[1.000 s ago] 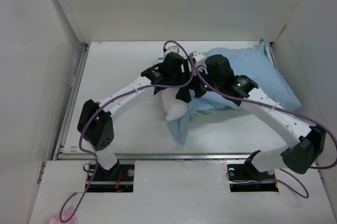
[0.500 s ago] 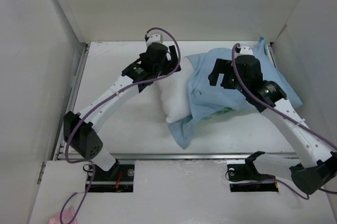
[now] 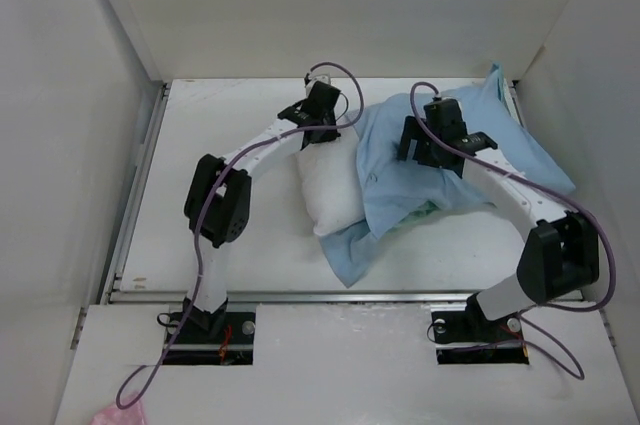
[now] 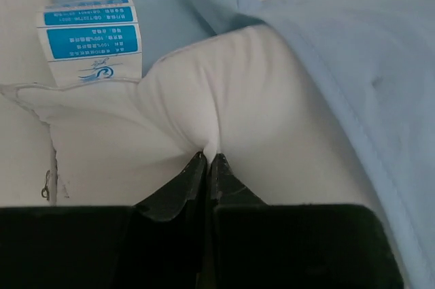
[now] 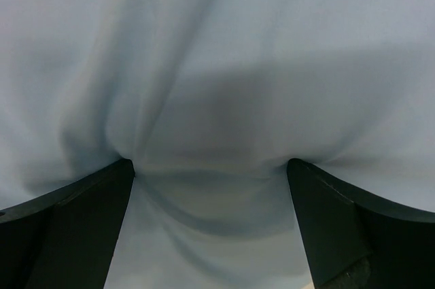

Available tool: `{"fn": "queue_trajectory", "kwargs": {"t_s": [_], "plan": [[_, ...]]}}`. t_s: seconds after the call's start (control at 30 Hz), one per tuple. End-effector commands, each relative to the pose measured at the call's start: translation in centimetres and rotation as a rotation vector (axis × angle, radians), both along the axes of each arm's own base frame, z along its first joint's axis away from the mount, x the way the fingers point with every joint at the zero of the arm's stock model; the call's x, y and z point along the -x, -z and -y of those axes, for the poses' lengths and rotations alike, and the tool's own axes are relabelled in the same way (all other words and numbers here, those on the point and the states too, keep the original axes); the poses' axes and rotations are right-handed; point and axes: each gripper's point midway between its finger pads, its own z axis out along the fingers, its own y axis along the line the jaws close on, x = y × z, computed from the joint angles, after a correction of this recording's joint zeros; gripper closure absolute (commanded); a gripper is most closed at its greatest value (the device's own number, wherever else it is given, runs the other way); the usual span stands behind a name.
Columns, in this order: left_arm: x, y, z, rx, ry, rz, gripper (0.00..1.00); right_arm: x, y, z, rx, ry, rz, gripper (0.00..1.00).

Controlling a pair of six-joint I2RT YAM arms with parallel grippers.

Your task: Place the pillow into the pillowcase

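Observation:
My right gripper lifts off the pillowcase next, then comes back down onto the pillow's seamed edge by the blue tag (image 4: pixel 92 41), since that end of the pillow lies uncovered.
The white pillow (image 3: pixel 330 190) lies mid-table, its right part covered by the light-blue pillowcase (image 3: pixel 480 150). My left gripper (image 3: pixel 313 135) is at the pillow's far end, shut on a pinched fold of its white fabric. In the left wrist view that gripper (image 4: pixel 207 160) bites the pillow (image 4: pixel 272 119) just below its blue tag (image 4: pixel 92 41), with the pillowcase (image 4: pixel 360 51) draped to the right. My right gripper (image 3: pixel 414 150) rests on the pillowcase. In the right wrist view it (image 5: pixel 211 166) stands open, both fingers (image 5: pixel 75 224) pressing into the blue cloth (image 5: pixel 217 64).
White walls close in the table (image 3: pixel 220 135) on the left, back and right. A metal rail (image 3: pixel 300 295) runs along the near edge. Purple cables loop over both arms. A pink scrap (image 3: pixel 118 413) lies off the table at the bottom left.
My left gripper came in from above the middle of the table onto the pillow's far end and shut on its fabric. The right arm moved right and came down, its gripper staying open on the pillowcase.

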Motion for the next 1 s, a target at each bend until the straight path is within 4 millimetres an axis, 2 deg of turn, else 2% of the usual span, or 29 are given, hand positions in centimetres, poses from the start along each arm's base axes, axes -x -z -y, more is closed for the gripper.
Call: {"fn": "queue_trajectory", "kwargs": {"t_s": [0.0,0.03,0.07,0.17,0.2,0.27,0.3,0.33,0.4,0.43,0.47,0.5,0.53,0.57,0.6,0.63,0.67,0.7,0.73,0.77,0.83,0.87,0.9,0.97], "plan": [[6.5,0.7,1.2,0.008,0.129,-0.09,1.0,-3.7,-2.4,-3.8,-0.087,-0.154,0.135,0.0],[8.0,1.1,1.5,0.015,0.156,-0.099,1.0,-4.0,-2.2,-4.1,-0.082,-0.178,0.14,0.0],[11.2,1.4,1.8,0.023,0.201,-0.117,1.0,-4.4,-2.7,-4.9,-0.098,-0.221,0.158,0.0],[15.4,0.2,3.1,0.066,0.283,-0.1,1.0,-5.7,-3.3,-6.1,-0.1,-0.298,0.2,0.0],[17.7,-1.0,3.7,0.089,0.324,-0.079,1.0,-6.4,-3.7,-6.6,-0.1,-0.328,0.216,0.0],[19.2,-2.3,4.1,0.102,0.354,-0.05,1.0,-6.7,-4.5,-7.4,-0.071,-0.383,0.245,0.01],[19.6,-3.9,4.2,0.122,0.351,-0.015,1.0,-7.2,-5.8,-7.7,-0.042,-0.374,0.281,0.01],[19.9,-3.5,3.5,0.096,0.327,-0.022,1.0,-6.8,-5.7,-7.6,-0.011,-0.37,0.263,0.01],[18.8,-3.8,2.2,0.053,0.231,0.005,1.0,-6.5,-7.3,-6.7,0.058,-0.302,0.295,0.01],[17.8,-3.8,1.0,0.023,0.179,-0.013,0.98,-5.6,-8.9,-6.1,0.076,-0.278,0.32,0.01],[17.5,-3.9,0.6,-0.003,0.15,-0.014,0.92,-5.1,-9.9,-5.6,0.091,-0.243,0.338,0.01],[17.2,-4.0,0.2,-0.018,0.118,-0.016,0.66,-4.4,-10.3,-5.0,0.115,-0.221,0.338,0.01],[16.9,-4.8,-0.2,-0.029,0.089,-0.002,0.53,-3.6,-11.2,-4.3,0.14,-0.168,0.35,0.01],[17.2,-4.2,-1.2,-0.068,0.06,-0.021,0.36,-2.0,-13.1,-3.7,0.135,-0.15,0.374,0.01],[17.0,-5.0,-2.0,-0.067,0.013,0.002,0.05,-0.6,-13.6,-4.3,0.142,-0.164,0.384,0.0],[17.1,-5.5,-2.5,-0.063,-0.007,0.01,0.0,0.4,-14.4,-4.7,0.131,-0.174,0.397,0.0],[17.4,-6.5,-3.5,-0.048,-0.032,0.022,0.0,1.6,-13.9,-5.3,0.132,-0.205,0.386,0.0],[17.4,-6.6,-4.5,-0.049,-0.061,0.024,0.0,3.2,-14.4,-5.7,0.125,-0.235,0.389,0.0],[17.8,-6.9,-5.1,-0.045,-0.084,0.029,0.0,4.4,-14.0,-6.7,0.123,-0.293,0.374,0.0],[17.8,-7.8,-6.7,-0.022,-0.135,0.041,0.0,6.3,-12.5,-9.2,0.1,-0.405,0.329,0.0],[18.7,-6.6,-8.7,-0.027,-0.205,0.012,0.0,9.2,-10.3,-10.6,0.113,-0.535,0.252,0.0],[18.9,-6.3,-9.4,-0.02,-0.228,0.006,0.0,11.2,-8.4,-12.0,0.123,-0.613,0.207,0.0],[19.5,-5.3,-10.8,-0.031,-0.254,-0.012,0.0,12.2,-7.7,-12.8,0.121,-0.654,0.191,0.0],[20.3,-4.1,-11.1,-0.01,-0.255,-0.048,0.0,13.3,-5.1,-13.9,0.163,-0.704,0.129,0.0]]}}
